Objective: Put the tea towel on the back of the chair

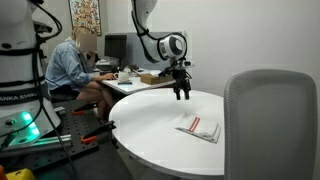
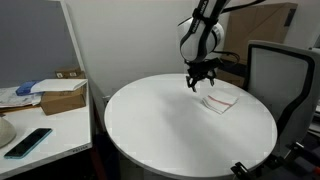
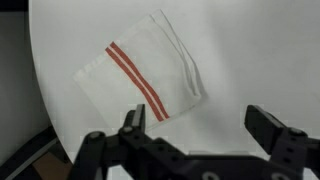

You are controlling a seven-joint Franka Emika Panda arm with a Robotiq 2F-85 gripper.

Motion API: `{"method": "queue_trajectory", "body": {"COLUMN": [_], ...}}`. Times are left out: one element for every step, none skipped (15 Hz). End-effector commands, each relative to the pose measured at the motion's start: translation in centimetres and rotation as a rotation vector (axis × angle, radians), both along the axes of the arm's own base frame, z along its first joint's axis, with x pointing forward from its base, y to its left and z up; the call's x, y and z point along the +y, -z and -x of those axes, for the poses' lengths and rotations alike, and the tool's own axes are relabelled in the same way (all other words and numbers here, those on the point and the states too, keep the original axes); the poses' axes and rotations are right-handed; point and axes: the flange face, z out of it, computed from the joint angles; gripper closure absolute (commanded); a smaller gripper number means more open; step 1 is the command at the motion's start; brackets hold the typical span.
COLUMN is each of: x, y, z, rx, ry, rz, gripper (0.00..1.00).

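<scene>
The tips of my open fingers are still above the table, short of the towel. My gripper will next go down and move gently toward the towel's nearest corner [image 1: 187,116] [image 3: 197,99], with its fingers on both sides of it.
A white tea towel with red stripes [image 1: 198,126] lies folded flat on the round white table [image 1: 150,130]; it shows in both exterior views [image 2: 222,101] and in the wrist view [image 3: 140,75]. My gripper [image 1: 182,93] hangs above the table, a little short of the towel, also seen in an exterior view [image 2: 199,84]. In the wrist view its fingers [image 3: 200,125] are spread wide and empty, with bare table between them and the towel's corner beside one finger. The grey mesh chair back [image 1: 268,115] stands just beyond the towel [image 2: 280,75].
A person [image 1: 72,65] sits at a cluttered desk behind the table. A side desk holds a cardboard box [image 2: 62,97], papers and a phone [image 2: 27,141]. A partition wall [image 2: 30,40] stands at the left. Cables and equipment lie around my base [image 1: 40,135].
</scene>
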Motion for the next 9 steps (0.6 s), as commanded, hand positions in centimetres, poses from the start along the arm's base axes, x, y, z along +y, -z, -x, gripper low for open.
{"method": "queue_trajectory", "body": {"x": [-0.9,-1.3,-1.7,-1.9,-2.3,-2.0,-2.1,-2.1,-2.1], "y": [1.6,2.0,2.4,2.7,3.1,3.3,3.7,4.0,4.3], "z": [-1.0,-1.0,-0.8,-0.7,-0.6,-0.9,-0.8,-0.9,-1.0], "rx": [-0.015,-0.014,-0.012,-0.011,-0.008,-0.004,-0.001,0.001,0.001], "ry": [0.020,0.026,0.034,0.040,0.048,0.054,0.063,0.068,0.073], "rz": [-0.005,-0.006,-0.008,-0.010,-0.010,-0.009,-0.005,-0.005,-0.005], "gripper": [0.00,0.00,0.00,0.00,0.00,0.00,0.00,0.00,0.00]}}
